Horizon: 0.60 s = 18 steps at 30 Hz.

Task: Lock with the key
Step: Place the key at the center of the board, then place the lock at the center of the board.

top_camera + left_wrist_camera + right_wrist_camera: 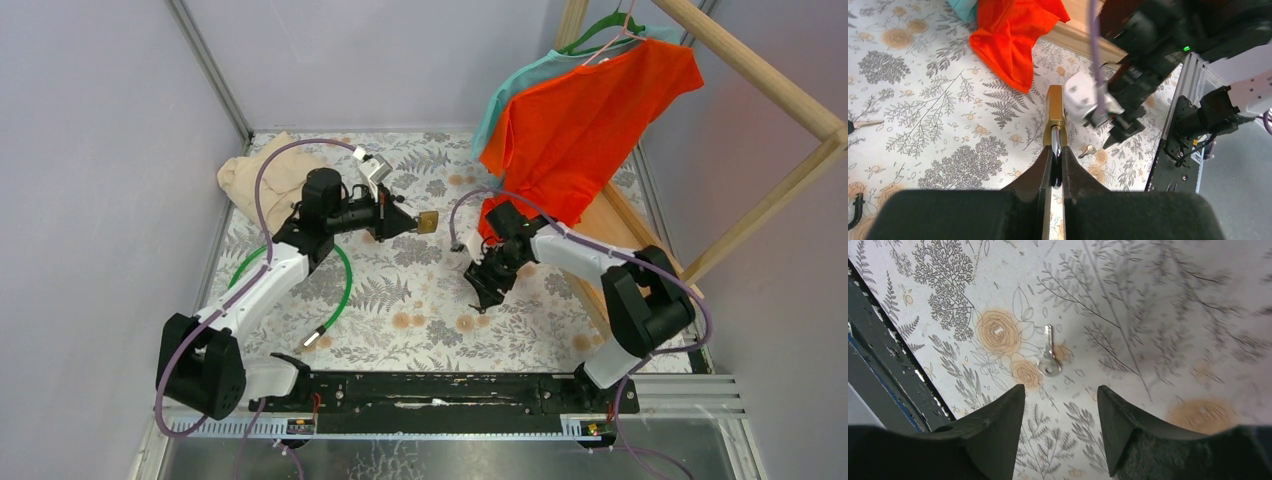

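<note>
I should lower the padlock [428, 221] with my left gripper onto the floral cover near the small silver key [1049, 357], because the padlock is still above the table.
My left gripper [408, 222] is shut on the chrome shackle of a brass padlock [428, 221] and holds it above the table, body pointing right. In the left wrist view the padlock [1054, 112] sticks out beyond my gripper [1057, 150]. A small silver key [1049, 357] lies flat on the floral table cover; it also shows in the left wrist view [1089, 149]. My right gripper [488, 290] points down just above the table. In the right wrist view it [1060, 390] is open and empty, with the key just beyond its fingertips.
An orange shirt [580, 120] and a teal one [520, 85] hang from a wooden rack [760, 80] at the back right. A beige cloth [260, 175] lies back left. A green cable [345, 285] loops under the left arm. Another key [863, 124] lies left. A black rail [450, 390] runs along the near edge.
</note>
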### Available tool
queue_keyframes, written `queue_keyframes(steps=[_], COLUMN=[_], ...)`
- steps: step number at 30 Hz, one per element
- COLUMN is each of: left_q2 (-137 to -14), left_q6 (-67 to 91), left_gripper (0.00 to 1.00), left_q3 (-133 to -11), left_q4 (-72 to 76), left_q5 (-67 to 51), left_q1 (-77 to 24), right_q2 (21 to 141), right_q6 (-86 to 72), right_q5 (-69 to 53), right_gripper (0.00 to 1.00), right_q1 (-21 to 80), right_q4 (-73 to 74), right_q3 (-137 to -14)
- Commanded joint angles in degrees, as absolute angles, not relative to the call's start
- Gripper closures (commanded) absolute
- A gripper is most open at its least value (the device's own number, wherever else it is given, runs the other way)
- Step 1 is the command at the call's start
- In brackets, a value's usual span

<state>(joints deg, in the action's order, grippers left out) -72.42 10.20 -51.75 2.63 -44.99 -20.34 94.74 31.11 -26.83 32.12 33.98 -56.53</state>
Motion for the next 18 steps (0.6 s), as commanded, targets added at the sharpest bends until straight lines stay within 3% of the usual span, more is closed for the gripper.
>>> queue_keyframes(steps=[1,7,18], left_q2=[-74.8,-82.2,-103.0], left_q6=[14.8,18.9,21.8], left_gripper=[1.00,1.00,1.00], left_q3=[-52.4,-53.1,-64.2], left_q4=[7.9,10.1,8.4], left_q5=[-41.3,-41.8,-44.9], left_q1=[-19.8,-21.9,-32.5], right_q2=[87.1,76.9,67.4], right_q6=[30.6,29.4,28.4], right_q5=[-26.0,-26.5,-27.6], right_gripper=[0.36,0.23,0.17], right_q1=[28.2,23.5,13.9], right_q4=[36.7,35.5,32.4], right_q3=[-58.3,-54.4,-49.7])
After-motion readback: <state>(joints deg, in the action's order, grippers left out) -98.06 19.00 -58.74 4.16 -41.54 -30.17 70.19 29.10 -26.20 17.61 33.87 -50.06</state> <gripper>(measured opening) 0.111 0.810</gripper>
